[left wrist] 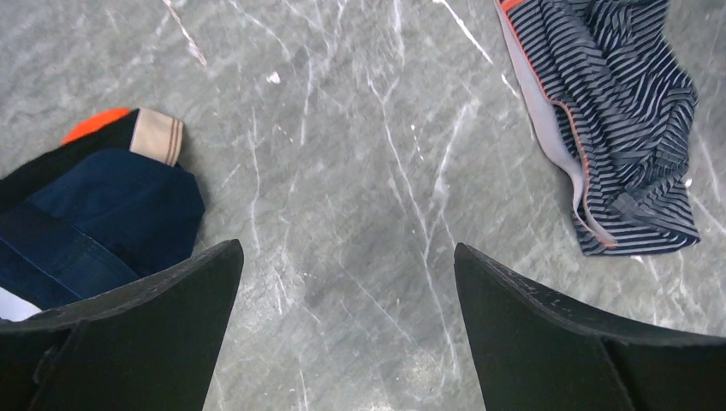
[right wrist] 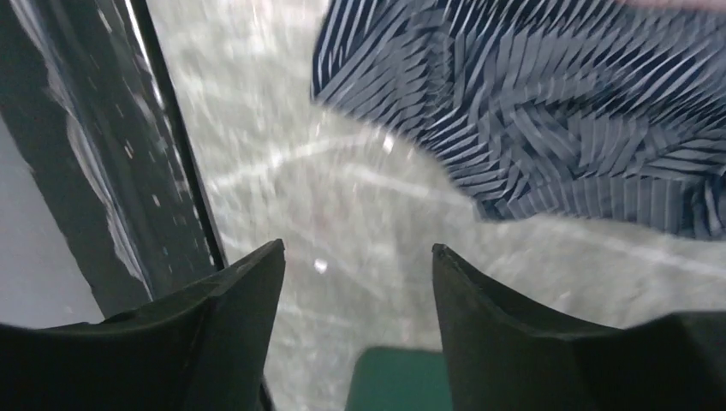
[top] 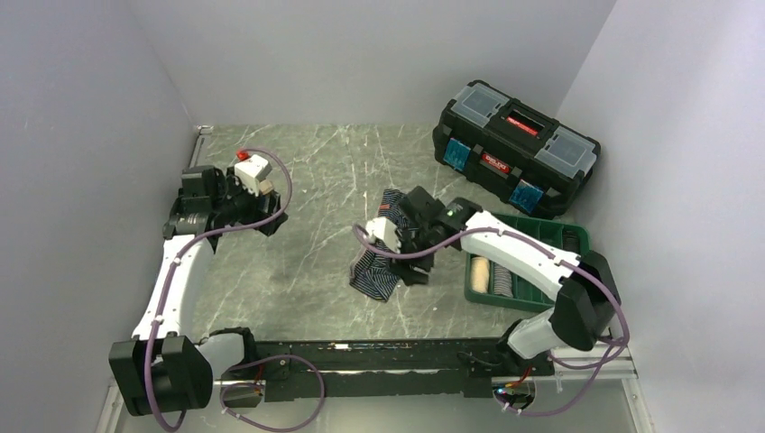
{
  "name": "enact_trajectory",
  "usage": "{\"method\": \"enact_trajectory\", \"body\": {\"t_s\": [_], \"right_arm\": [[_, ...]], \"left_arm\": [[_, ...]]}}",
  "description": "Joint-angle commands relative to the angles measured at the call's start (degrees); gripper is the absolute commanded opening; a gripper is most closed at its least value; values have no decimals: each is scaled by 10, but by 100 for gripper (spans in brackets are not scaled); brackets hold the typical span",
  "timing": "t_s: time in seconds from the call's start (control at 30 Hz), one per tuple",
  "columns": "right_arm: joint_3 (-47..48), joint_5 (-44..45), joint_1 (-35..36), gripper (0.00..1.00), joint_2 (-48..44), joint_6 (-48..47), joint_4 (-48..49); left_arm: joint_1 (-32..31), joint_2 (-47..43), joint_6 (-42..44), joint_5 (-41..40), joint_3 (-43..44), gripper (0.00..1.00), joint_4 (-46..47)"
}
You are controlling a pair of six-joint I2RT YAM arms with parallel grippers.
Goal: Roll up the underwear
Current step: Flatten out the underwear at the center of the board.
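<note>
My left gripper moves across the table next, then lowers to the near end of the underwear's pale band [top: 354, 272].
The navy underwear with thin white stripes [top: 377, 273] lies crumpled at mid table. It also shows in the left wrist view [left wrist: 621, 120] and, blurred, in the right wrist view [right wrist: 556, 103]. My right gripper [top: 417, 269] hovers at its right edge, open and empty [right wrist: 355, 257]. My left gripper [top: 269, 222] is far to the left, open and empty over bare table [left wrist: 347, 257]. In the left wrist view a dark navy garment [left wrist: 111, 214] lies bunched at the left against a black one with a tan band [left wrist: 158, 137] and an orange patch.
A black toolbox [top: 514, 149] with blue latches stands at the back right. A green compartment tray [top: 541, 236] at the right holds rolled cloth [top: 481, 275]; its corner shows in the right wrist view [right wrist: 398, 381]. The black base rail [top: 379, 347] runs along the near edge.
</note>
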Motion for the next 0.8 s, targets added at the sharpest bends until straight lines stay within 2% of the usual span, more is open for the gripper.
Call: {"method": "enact_trajectory", "body": {"t_s": [0.0, 0.13, 0.23, 0.4, 0.63, 0.77], "right_arm": [[-68, 75, -9, 68, -79, -3, 59], [-66, 84, -37, 71, -102, 4, 76], [-69, 98, -56, 71, -89, 23, 107], [-80, -11, -100, 69, -46, 40, 126], [-92, -74, -186, 68, -28, 46, 139], [-81, -84, -240, 68, -47, 37, 123]], "left_arm": [[1, -6, 48, 20, -24, 99, -8], [-7, 11, 75, 28, -28, 99, -19], [-41, 28, 88, 31, -23, 99, -25], [-142, 65, 72, -1, -11, 99, -28], [-247, 189, 35, 10, 47, 89, -110], [-303, 276, 7, 18, 92, 90, -162]]}}
